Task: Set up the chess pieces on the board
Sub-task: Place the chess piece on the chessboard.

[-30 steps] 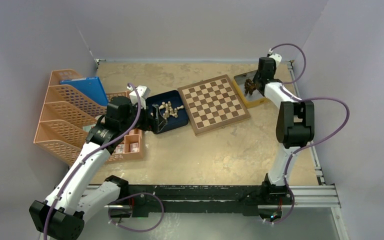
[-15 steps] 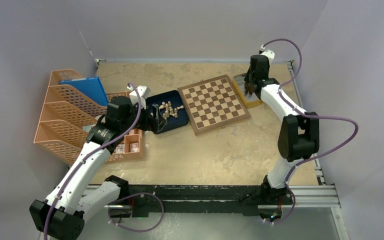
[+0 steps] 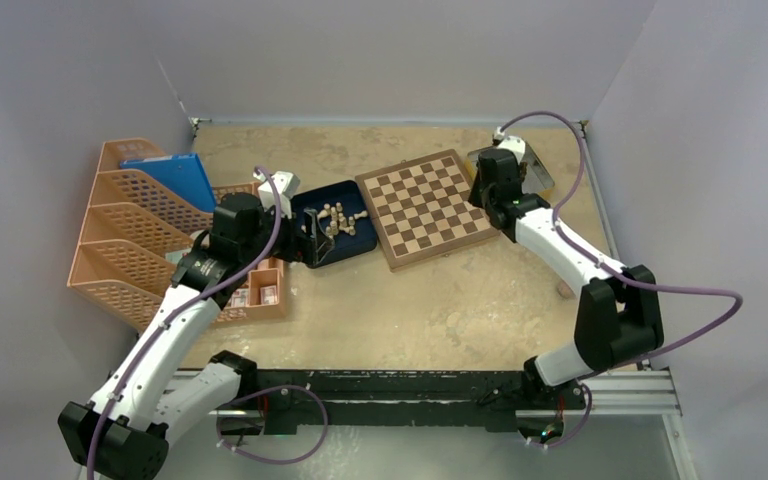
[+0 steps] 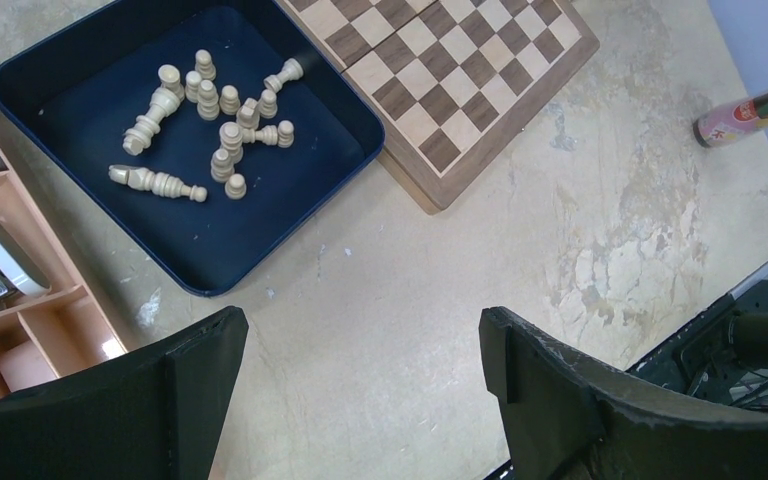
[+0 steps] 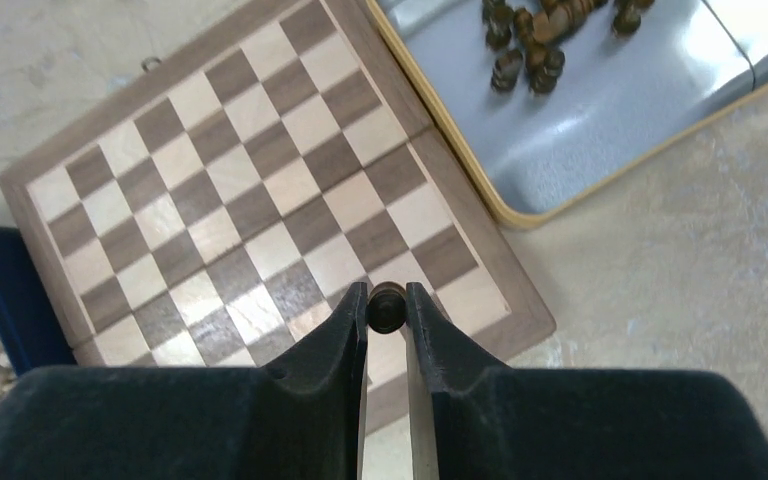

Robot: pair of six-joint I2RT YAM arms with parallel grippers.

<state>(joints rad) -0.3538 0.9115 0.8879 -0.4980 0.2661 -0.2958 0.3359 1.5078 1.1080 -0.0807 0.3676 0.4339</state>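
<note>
The near row's bare dark middle square (image 3: 446, 237) is below my right gripper and to its left in the top view. My right gripper needs to move over it next, then go down and let go.
The board (image 3: 425, 207) lies bare at mid-table and also shows in the right wrist view (image 5: 260, 190). My right gripper (image 5: 387, 300) is shut on a dark brown chess piece (image 5: 386, 308) and holds it above the board's near right corner; in the top view it is at the board's right edge (image 3: 488, 190). Several more dark pieces (image 5: 535, 40) lie in the silver tin (image 5: 610, 110). Pale cream pieces (image 4: 215, 115) lie in the dark blue tray (image 4: 110, 60). My left gripper (image 4: 360, 335) is open and empty over bare table near the tray.
Orange file racks (image 3: 130, 230) and a small organizer (image 3: 255, 290) stand at the left. A small pink tube (image 4: 750, 110) stands upright on the table right of the board. The silver tin (image 3: 525, 165) sits at the back right.
My right arm has left the silver tin and swung left and nearer, carrying a dark piece to the board's right edge. The left arm has not moved.
</note>
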